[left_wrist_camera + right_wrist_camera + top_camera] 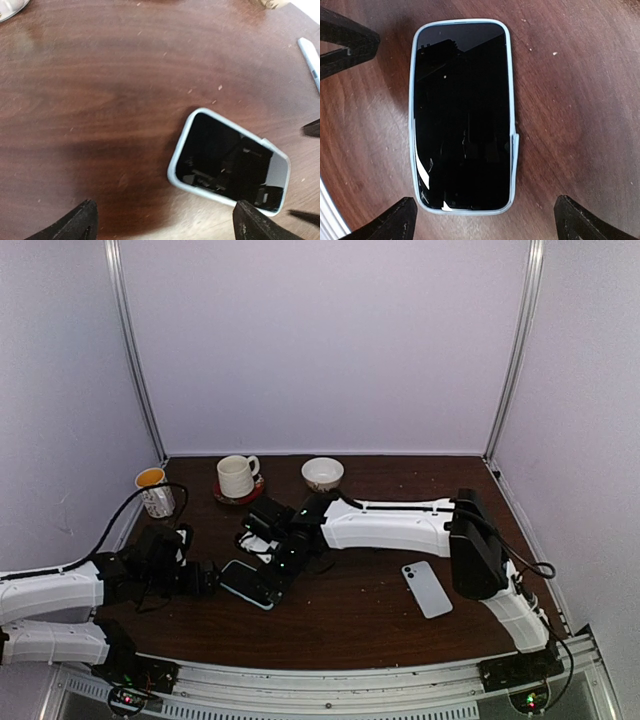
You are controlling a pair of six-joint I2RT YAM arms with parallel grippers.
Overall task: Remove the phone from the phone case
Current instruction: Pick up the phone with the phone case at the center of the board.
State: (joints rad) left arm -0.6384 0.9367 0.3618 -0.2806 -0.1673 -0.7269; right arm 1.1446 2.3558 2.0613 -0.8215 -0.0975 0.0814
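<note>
Next, my right gripper goes down and to the left in the top view, astride the case's near half, since its open fingers stand wider than the case.
The phone (pixel 247 583), with its black screen up, lies flat in a pale blue phone case (pixel 411 125) on the dark wooden table. In the right wrist view the phone (pixel 462 115) fills the middle. The case rim stands slightly off the phone's right side (pixel 515 150). My right gripper (pixel 482 222) hangs open just above the phone's near end, touching nothing. My left gripper (pixel 165 225) is also open and empty. It hovers beside the phone (pixel 230 162), with one fingertip (pixel 255 225) close to the case's lower edge. Seen from above, the two grippers flank the phone: left (pixel 208 578), right (pixel 278 568).
A second, white phone (pixel 427 589) lies back up on the right of the table. Along the far edge stand a white patterned cup with an orange inside (pixel 155 490), a white mug on a coaster (pixel 237 476) and a small bowl (pixel 322 473). White walls enclose the table.
</note>
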